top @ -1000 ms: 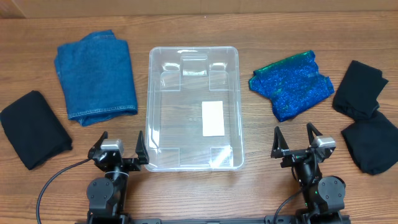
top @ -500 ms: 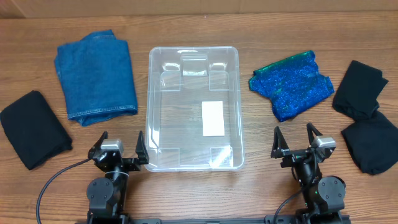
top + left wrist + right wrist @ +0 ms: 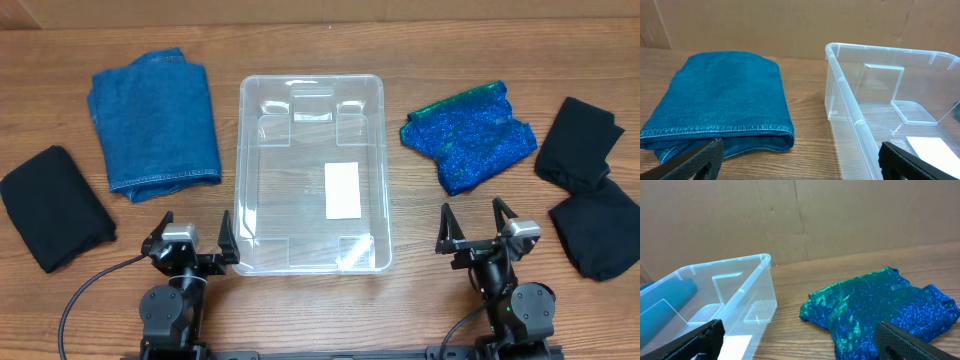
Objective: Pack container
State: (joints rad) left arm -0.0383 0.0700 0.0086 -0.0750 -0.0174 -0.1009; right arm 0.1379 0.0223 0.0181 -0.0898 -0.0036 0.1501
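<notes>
The right gripper moves outward and down next, turning onto the sparkly cloth's near edge [image 3: 509, 157] [image 3: 936, 332] by the black cloths, because bare wood beside it leaves room for fingers.
The clear container [image 3: 245, 150] sits mid-table, with only a white label [image 3: 342, 190] on its bottom. It also shows in the left wrist view [image 3: 855, 120] and the right wrist view [image 3: 747, 287]. Folded blue denim [image 3: 155, 120] lies to its left, also in the left wrist view [image 3: 720, 100]. A sparkly blue-green cloth [image 3: 468, 135] lies to its right, also in the right wrist view [image 3: 880, 305]. My left gripper [image 3: 193, 243] is open at the front left of the container. My right gripper [image 3: 476, 228] is open in front of the sparkly cloth. Both are empty.
A black cloth [image 3: 52, 205] lies at the far left. Two black cloths [image 3: 580, 145] [image 3: 597, 232] lie at the far right. A cardboard wall [image 3: 800, 215] stands behind the table.
</notes>
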